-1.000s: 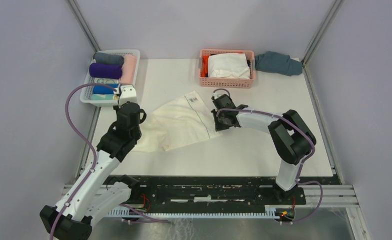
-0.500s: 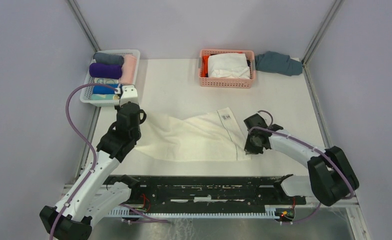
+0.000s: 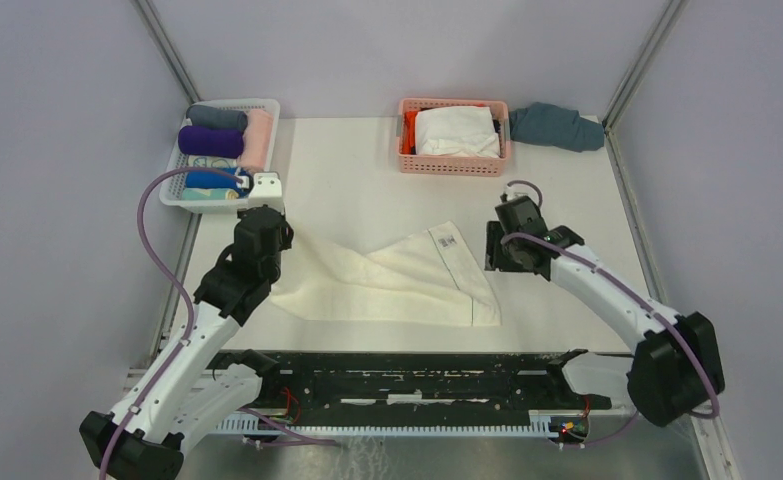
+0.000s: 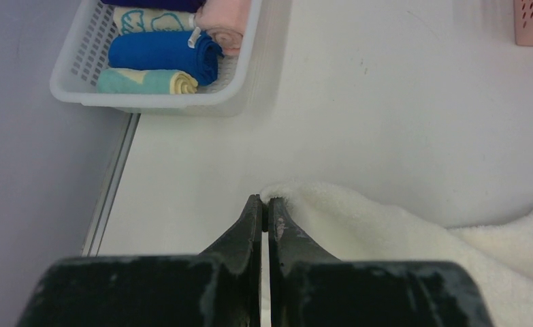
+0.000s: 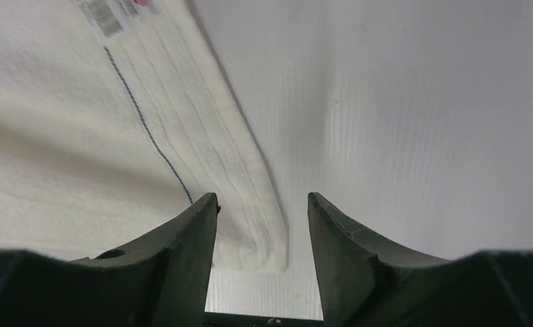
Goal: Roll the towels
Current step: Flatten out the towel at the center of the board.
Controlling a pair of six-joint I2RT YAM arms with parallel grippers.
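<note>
My right gripper is due to go outward, down and to the left in the top view, onto the towel's far corner by the label (image 3: 447, 240), because that corner is flat and unheld.
A cream towel (image 3: 387, 285) lies spread on the white table, with its label (image 3: 447, 240) near the right edge. My left gripper (image 3: 270, 238) is shut on the towel's left corner; in the left wrist view the jaws (image 4: 267, 204) pinch the corner and the towel (image 4: 399, 235) trails to the right. My right gripper (image 3: 495, 257) is open and empty just above the towel's right edge. In the right wrist view the gripper (image 5: 262, 199) is spread over the towel's hemmed corner (image 5: 250, 204), with nothing between the fingers.
A white basket (image 3: 267, 125) with several rolled towels stands at the back left, and also shows in the left wrist view (image 4: 161, 102). A pink basket (image 3: 454, 165) with unrolled towels stands at the back centre. A grey-blue towel (image 3: 557, 125) lies beside it.
My right gripper pulled the towel's right edge toward the near right, spreading the towel flat, then let go and drew back a little. My left gripper kept hold of the left corner.
</note>
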